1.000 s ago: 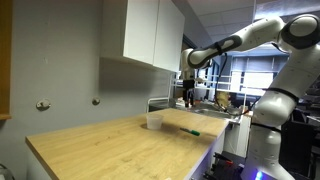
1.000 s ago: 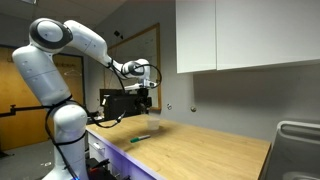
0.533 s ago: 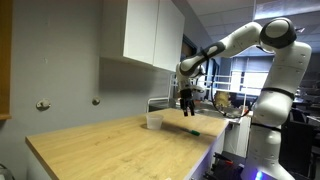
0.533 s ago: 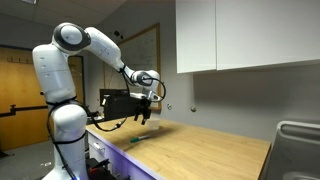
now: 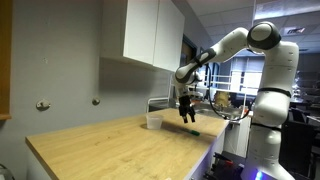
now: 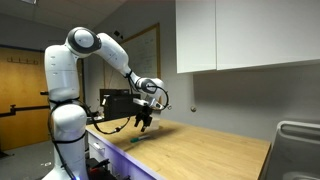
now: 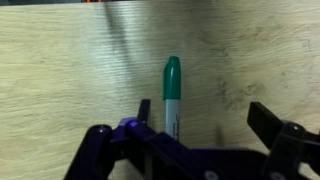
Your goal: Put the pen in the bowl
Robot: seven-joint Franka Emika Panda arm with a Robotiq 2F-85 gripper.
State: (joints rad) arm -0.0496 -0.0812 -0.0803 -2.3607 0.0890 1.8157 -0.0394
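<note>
The pen is below and off-centre to the left in the wrist view, so I will lower my gripper while easing it that way, onto the pen's grey body (image 5: 191, 130) (image 7: 172, 120).
The pen (image 7: 171, 95) is a green marker lying flat on the wooden counter; it also shows in both exterior views (image 5: 193, 131) (image 6: 141, 138). My gripper (image 7: 205, 118) is open and hangs above the pen, pointing down. In the wrist view the pen lies between the two fingers, close to the left finger (image 7: 143, 111). In both exterior views the gripper (image 5: 187, 112) (image 6: 146, 121) is a short way above the counter. The bowl (image 5: 154, 120) is a small whitish cup standing on the counter beside the gripper, away from the pen. It is not in the wrist view.
The wooden counter (image 5: 110, 150) runs along a grey wall under white cupboards (image 5: 150, 35). A sink or rack (image 6: 297, 145) sits at one end. The counter's front edge is close to the pen. Cluttered desks stand behind the arm (image 5: 225, 100).
The arm has come down and in toward the counter, so the gripper now hangs lower and right above the pen. The pen and bowl have not moved.
</note>
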